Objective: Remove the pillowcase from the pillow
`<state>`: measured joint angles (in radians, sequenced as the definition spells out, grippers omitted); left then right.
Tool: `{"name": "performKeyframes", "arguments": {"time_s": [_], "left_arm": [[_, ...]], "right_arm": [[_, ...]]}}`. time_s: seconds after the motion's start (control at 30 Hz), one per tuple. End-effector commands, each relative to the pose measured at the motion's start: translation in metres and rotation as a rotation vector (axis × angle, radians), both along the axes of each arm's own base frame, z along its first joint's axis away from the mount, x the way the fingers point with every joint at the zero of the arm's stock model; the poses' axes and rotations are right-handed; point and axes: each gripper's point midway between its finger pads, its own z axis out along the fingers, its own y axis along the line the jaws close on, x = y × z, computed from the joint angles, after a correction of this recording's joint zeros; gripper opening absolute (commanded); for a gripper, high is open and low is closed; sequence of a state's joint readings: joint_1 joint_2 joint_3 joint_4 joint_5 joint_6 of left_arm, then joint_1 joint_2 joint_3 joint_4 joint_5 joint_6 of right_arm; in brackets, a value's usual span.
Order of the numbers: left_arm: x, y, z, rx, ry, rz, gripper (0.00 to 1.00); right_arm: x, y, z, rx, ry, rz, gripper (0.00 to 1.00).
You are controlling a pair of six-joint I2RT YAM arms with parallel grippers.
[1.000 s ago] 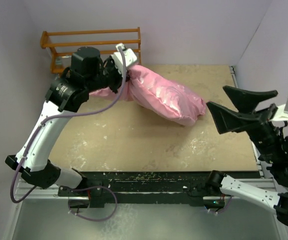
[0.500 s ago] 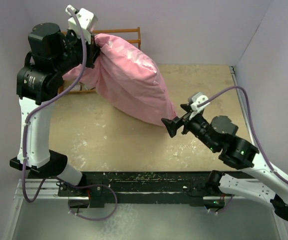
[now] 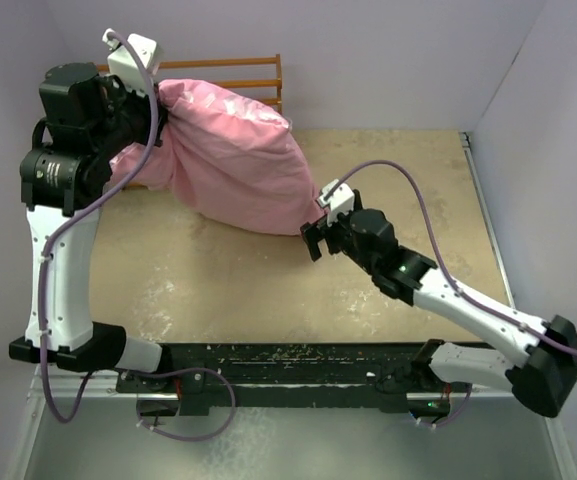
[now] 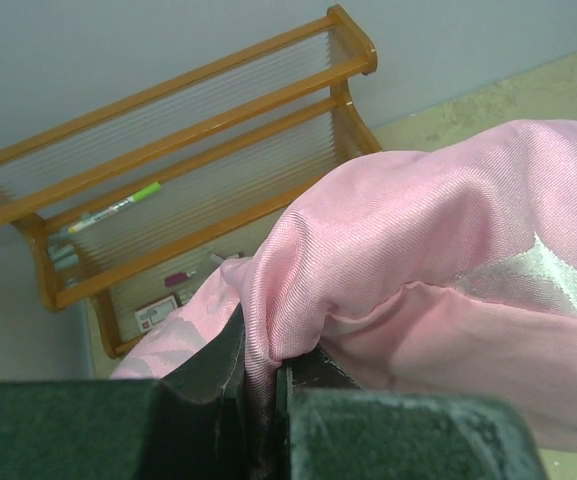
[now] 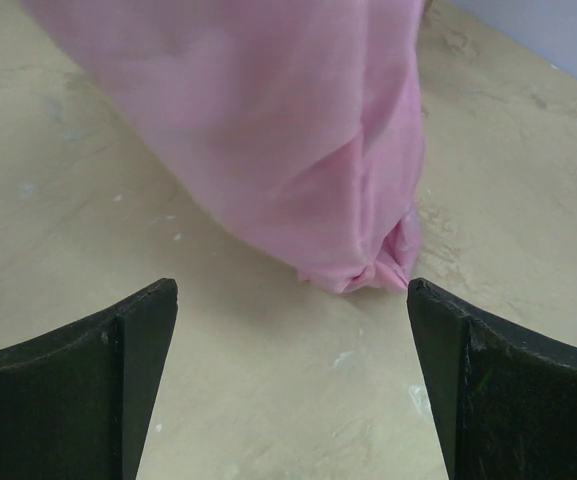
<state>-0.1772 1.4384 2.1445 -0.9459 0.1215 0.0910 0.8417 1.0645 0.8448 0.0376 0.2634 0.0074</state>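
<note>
The pillowcase's bunched fold (image 3: pixel 166 97) (image 4: pixel 276 335) needs to be pulled left in the top view next by my left gripper, still high, and then let go, as my right gripper is at the pillowcase's lower corner.
The pink pillowcase (image 3: pixel 233 160) hangs full and bulging from my left gripper (image 3: pixel 151 128), which is shut on a bunched fold of its end (image 4: pixel 268 330) high over the back left of the table. The pillow is hidden inside the cover. The lower corner of the pillowcase (image 5: pixel 373 272) sits just above or on the table. My right gripper (image 3: pixel 315 238) is open and empty, close in front of that corner, with its fingers (image 5: pixel 88 390) on either side of it in the right wrist view.
An orange wooden rack (image 3: pixel 258 78) stands against the back wall behind the pillowcase; it holds a pen and small items (image 4: pixel 118 208). The beige table top (image 3: pixel 408 190) is bounded by walls at the back and right.
My left gripper has lifted the pillowcase end a little higher and swung it back left. My right arm has moved in from the right edge to the hanging corner.
</note>
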Motion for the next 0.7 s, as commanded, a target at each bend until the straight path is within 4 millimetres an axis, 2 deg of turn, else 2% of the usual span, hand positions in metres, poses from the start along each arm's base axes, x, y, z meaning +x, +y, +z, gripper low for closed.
{"name": "performKeyframes", "arguments": {"time_s": [0.0, 0.1, 0.17, 0.27, 0.4, 0.43, 0.5, 0.57, 0.63, 0.67], "left_arm": [[-0.033, 0.018, 0.088, -0.019, -0.314, 0.040, 0.00], [-0.041, 0.021, 0.087, -0.001, -0.316, 0.047, 0.00], [-0.045, 0.023, 0.089, 0.002, -0.323, 0.052, 0.00], [-0.048, 0.027, 0.092, 0.009, -0.332, 0.067, 0.00], [-0.053, 0.031, 0.093, 0.014, -0.338, 0.085, 0.00], [-0.052, 0.032, 0.093, 0.015, -0.336, 0.089, 0.00], [-0.051, 0.033, 0.090, 0.017, -0.328, 0.101, 0.00], [-0.049, 0.034, 0.086, 0.016, -0.318, 0.109, 0.00], [-0.049, 0.034, 0.085, 0.008, -0.315, 0.110, 0.00], [-0.049, 0.034, 0.085, 0.005, -0.311, 0.109, 0.00]], "right_arm": [[0.048, 0.019, 0.028, 0.109, -0.108, 0.059, 0.97], [0.061, 0.044, 0.007, 0.078, -0.069, 0.156, 0.93], [0.068, 0.060, -0.027, 0.026, 0.007, 0.206, 0.91], [0.070, 0.072, -0.062, -0.005, 0.075, 0.247, 0.87], [0.071, 0.080, -0.091, 0.024, 0.118, 0.256, 0.76], [0.072, 0.082, -0.092, 0.027, 0.112, 0.259, 0.70], [0.075, 0.083, -0.079, 0.060, 0.067, 0.248, 0.53], [0.071, 0.085, -0.054, 0.122, -0.004, 0.270, 0.39], [0.065, 0.087, -0.026, 0.173, -0.056, 0.298, 0.29], [0.065, 0.087, -0.018, 0.164, -0.076, 0.312, 0.22]]}}
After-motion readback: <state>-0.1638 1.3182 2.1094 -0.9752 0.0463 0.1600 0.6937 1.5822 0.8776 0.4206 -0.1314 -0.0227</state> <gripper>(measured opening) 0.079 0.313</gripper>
